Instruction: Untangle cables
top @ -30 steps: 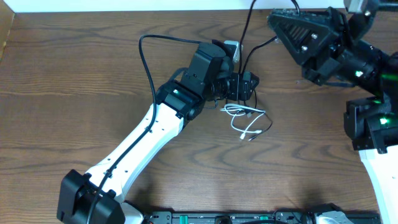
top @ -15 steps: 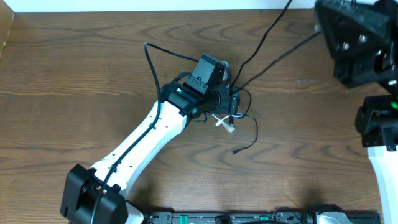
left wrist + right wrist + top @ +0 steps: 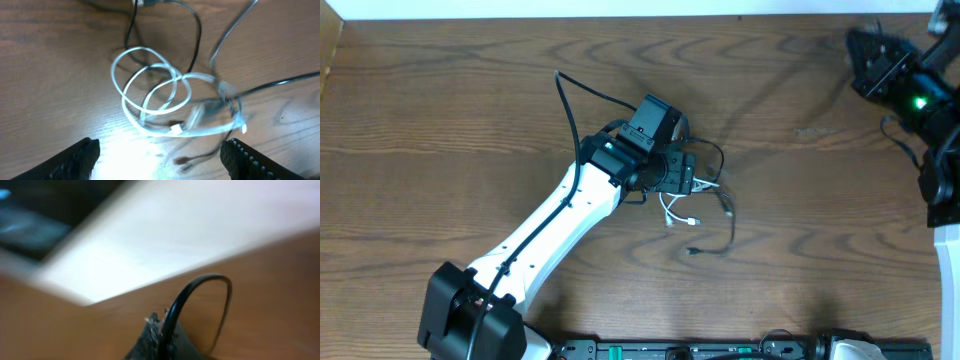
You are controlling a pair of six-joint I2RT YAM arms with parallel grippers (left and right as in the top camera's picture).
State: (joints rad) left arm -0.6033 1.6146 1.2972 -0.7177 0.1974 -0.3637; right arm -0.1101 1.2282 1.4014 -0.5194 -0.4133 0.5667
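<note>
Next I need to move my right gripper down and back to release the black cable, since bare tabletop clear of the white cable lies below and back from the gripper.
A white cable (image 3: pixel 673 211) lies in loose loops on the wooden table, tangled with a thin black cable (image 3: pixel 725 212) whose plug end rests nearby. My left gripper (image 3: pixel 688 178) hovers just over them. In the left wrist view it is open (image 3: pixel 160 152), with the white coil (image 3: pixel 150 95) and black cable (image 3: pixel 196 35) on the table between and beyond its fingers. My right gripper (image 3: pixel 885 70) is raised at the far right corner. In the right wrist view it is shut (image 3: pixel 162 332) on a black cable (image 3: pixel 200 282) that arcs up out of the fingers.
The wooden table (image 3: pixel 440 120) runs to a white wall edge at the back. A black lead (image 3: pixel 565 105) loops off the left arm. The right arm's body (image 3: pixel 945 160) stands along the right edge.
My right arm has swung up and right toward the corner, pulling the black cable away. The white and black cables have spread out below my left gripper, which shifted slightly left.
</note>
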